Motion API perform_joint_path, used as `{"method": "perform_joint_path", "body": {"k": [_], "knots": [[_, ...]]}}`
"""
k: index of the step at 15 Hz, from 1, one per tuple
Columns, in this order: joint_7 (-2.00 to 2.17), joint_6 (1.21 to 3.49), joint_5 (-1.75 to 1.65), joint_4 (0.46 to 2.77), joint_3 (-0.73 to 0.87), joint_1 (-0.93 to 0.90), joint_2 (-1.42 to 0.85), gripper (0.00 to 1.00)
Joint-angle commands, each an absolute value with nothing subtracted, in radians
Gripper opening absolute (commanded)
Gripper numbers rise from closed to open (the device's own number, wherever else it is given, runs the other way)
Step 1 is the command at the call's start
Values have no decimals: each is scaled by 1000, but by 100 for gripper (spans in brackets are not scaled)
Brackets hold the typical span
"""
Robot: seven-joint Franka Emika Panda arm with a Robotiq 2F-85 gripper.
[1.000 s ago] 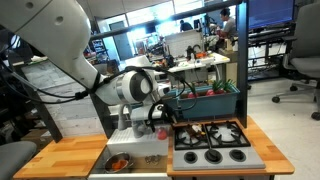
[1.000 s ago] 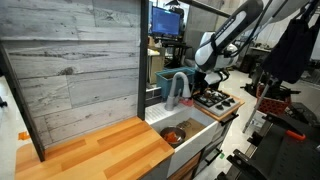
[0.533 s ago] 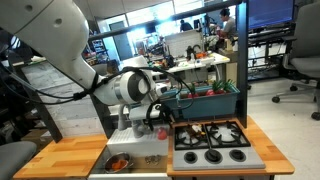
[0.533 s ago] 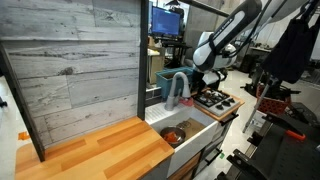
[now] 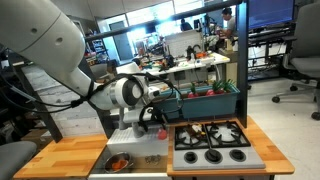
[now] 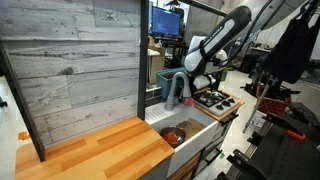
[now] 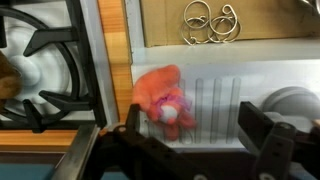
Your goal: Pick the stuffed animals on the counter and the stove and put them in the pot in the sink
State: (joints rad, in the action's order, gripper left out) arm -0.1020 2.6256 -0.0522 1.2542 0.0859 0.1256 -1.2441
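The orange-pink stuffed animal lies off the middle of my open fingers, nearer the stove. Next my gripper shifts toward the stove (image 5: 210, 145) and lowers over the animal.
In the wrist view an orange-pink stuffed animal (image 7: 165, 95) lies on the ribbed ledge behind the sink (image 7: 215, 100). It sits just beyond my gripper (image 7: 195, 135), whose fingers are open and hold nothing. The rim of the silver pot (image 7: 290, 100) shows at the right. At the left is the stove (image 7: 45, 60), with a blurred brown shape (image 7: 8, 75) on it. In both exterior views the gripper (image 5: 152, 120) (image 6: 197, 90) hangs over the ledge (image 6: 192, 126) beside the stove (image 5: 210, 145) (image 6: 215, 100). The pot (image 5: 118, 162) (image 6: 172, 133) shows something orange-red inside.
A grey faucet (image 6: 175, 88) rises behind the sink, close to the arm. A teal planter box (image 5: 210, 100) runs behind the stove. The wooden counter (image 5: 70, 155) (image 6: 100, 150) extends away from the sink. A weathered plank panel (image 6: 80, 60) stands at its back.
The arm has swung from the stove's edge toward the sink and a little lower. The gripper has stayed open.
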Motion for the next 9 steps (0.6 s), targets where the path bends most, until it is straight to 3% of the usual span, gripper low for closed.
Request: {"method": "perform_joint_path", "body": {"k": [1,6,7,9], "knots": [[-75,2592,-63,1166,108,122,-1297,100],[-45,2561,-67,1116,142,122,-1339,99],[-38,2549,-69,1103,149,120,-1350,75],[-35,2533,-72,1083,154,119,-1365,71]]}}
